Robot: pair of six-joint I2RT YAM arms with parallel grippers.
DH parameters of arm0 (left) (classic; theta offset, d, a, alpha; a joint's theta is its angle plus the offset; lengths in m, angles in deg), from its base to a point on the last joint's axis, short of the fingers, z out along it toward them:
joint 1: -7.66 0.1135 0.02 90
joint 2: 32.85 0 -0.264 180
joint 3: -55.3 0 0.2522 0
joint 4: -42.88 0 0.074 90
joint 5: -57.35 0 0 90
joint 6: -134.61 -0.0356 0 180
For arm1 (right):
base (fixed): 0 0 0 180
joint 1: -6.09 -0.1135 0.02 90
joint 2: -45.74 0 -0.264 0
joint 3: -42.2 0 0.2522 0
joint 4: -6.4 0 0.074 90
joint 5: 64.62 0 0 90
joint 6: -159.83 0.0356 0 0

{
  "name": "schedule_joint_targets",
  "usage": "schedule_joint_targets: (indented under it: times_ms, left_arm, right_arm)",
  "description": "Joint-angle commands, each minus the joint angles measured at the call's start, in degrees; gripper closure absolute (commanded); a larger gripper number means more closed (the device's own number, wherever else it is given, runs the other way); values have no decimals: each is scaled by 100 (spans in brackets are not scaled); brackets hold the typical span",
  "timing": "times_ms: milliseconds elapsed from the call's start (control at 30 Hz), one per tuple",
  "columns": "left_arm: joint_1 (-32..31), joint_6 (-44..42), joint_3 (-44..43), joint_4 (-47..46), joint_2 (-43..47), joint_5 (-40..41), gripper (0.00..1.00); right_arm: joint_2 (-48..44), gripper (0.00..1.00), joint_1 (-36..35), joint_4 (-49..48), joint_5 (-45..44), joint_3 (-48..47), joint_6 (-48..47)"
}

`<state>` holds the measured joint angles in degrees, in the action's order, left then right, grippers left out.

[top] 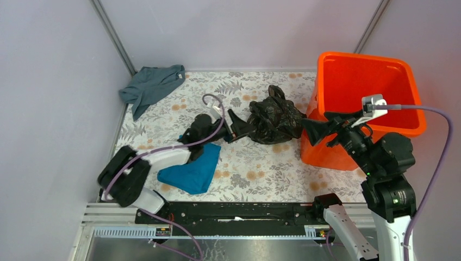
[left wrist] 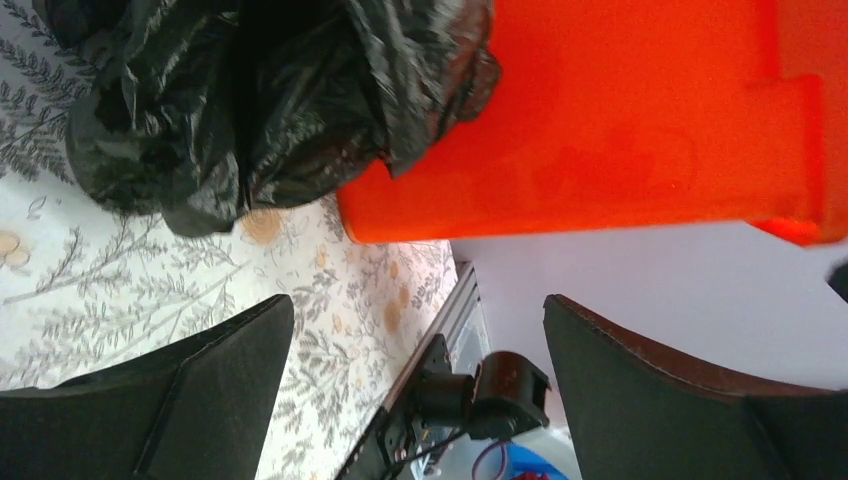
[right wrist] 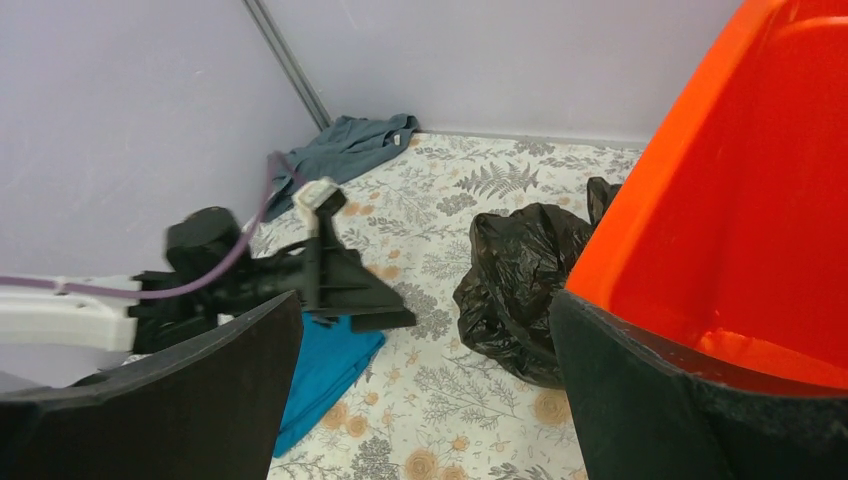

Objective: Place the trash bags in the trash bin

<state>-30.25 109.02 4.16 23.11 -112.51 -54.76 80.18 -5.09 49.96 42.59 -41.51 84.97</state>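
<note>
Next, my left gripper moves outward and to the right in the top view, where the bag's edge clear of the bin lies just beyond its fingers.
A crumpled black trash bag [top: 274, 117] lies on the floral cloth against the left wall of the bright orange trash bin [top: 363, 103]. It shows in the left wrist view [left wrist: 260, 100] and the right wrist view [right wrist: 525, 285]. My left gripper [top: 239, 128] is open and empty, just left of the bag. My right gripper [top: 315, 132] is open and empty, raised beside the bin's near left corner [right wrist: 740, 230], right of the bag. The bin's wall fills the top right of the left wrist view [left wrist: 600, 120].
A blue cloth [top: 193, 169] lies under the left arm, also seen in the right wrist view [right wrist: 325, 375]. A grey-teal garment [top: 152, 85] lies at the back left corner. Walls close the left, back and right sides.
</note>
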Motion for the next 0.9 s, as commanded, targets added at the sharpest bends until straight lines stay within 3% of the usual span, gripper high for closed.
schedule_joint_targets:
  times_ms: [0,167,367,467,533,600,633,867]
  left_arm:
    - [-134,302,-885,-1327,-1061,239,1]
    - [-178,668,-1889,-2078,-2375,4,1]
    - [-226,1037,-3215,-2041,-3697,-277,3]
    - [-53,919,-3658,-1865,-3802,-617,38]
    - [122,618,-3339,-1671,-3389,-692,64]
    - [320,268,-2728,-1266,-2752,-687,83]
    - [419,113,-2367,-998,-2389,-679,88]
    - [566,-557,-58,-139,-440,-655,94]
  right_arm:
    - [-209,0,24,-101,-76,-20,-171]
    - [-278,0,-5,-55,-147,78,-232]
    - [-299,0,-58,-28,-201,152,-283]
    - [-165,0,-47,151,-186,-18,-283]
    - [28,0,-53,373,-90,-224,-299]
    - [231,0,-53,525,85,-401,-302]
    - [316,0,-53,535,180,-458,-246]
    - [1429,0,-66,174,1731,-824,219]
